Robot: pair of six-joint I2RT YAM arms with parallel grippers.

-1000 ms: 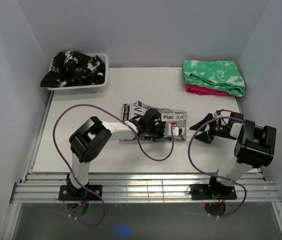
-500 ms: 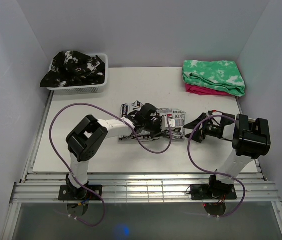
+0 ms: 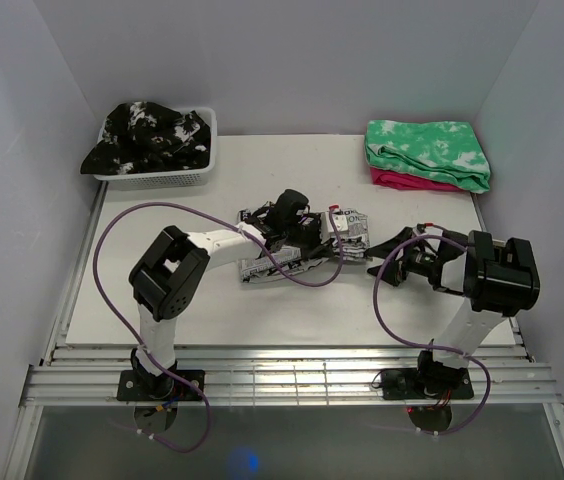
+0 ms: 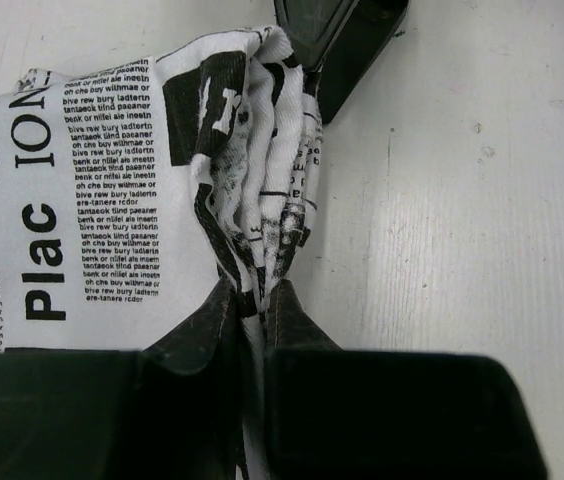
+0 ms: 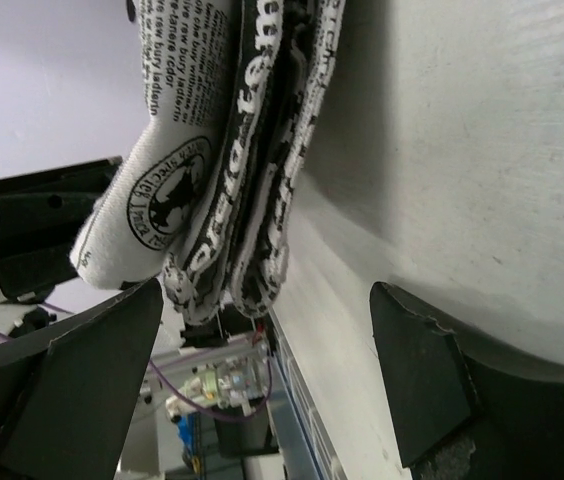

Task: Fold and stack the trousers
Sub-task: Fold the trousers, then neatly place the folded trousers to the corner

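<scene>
The right gripper slides to the left in the top view next and closes around the trousers' layered fold (image 3: pixel 360 243) (image 5: pixel 250 125), as its raised edge leaves room for a finger beneath.
The newspaper-print trousers (image 3: pixel 352 228) lie folded in a bundle at the table's middle. My left gripper (image 3: pixel 330 240) is shut on the bundle's near edge; in the left wrist view its fingertips (image 4: pixel 217 310) pinch the bunched layers of the trousers (image 4: pixel 102 180). My right gripper (image 3: pixel 377 257) is open just right of the bundle, jaws wide apart. In the right wrist view the layered fold of the trousers (image 5: pixel 222 150) hangs a little above the table, partly between the spread fingers (image 5: pixel 417 370). One right finger (image 4: pixel 337 40) shows in the left wrist view.
A white basket (image 3: pixel 157 180) holding a black garment with white splotches (image 3: pixel 147 135) stands at the back left. A folded green-and-white cloth (image 3: pixel 427 150) lies on a pink one (image 3: pixel 402 180) at the back right. Metal rails (image 3: pixel 282 370) run along the near edge.
My left gripper has pulled the trousers' near edge up and toward the far side, bunching the bundle. My right gripper has moved left, closer to the bundle, still open.
</scene>
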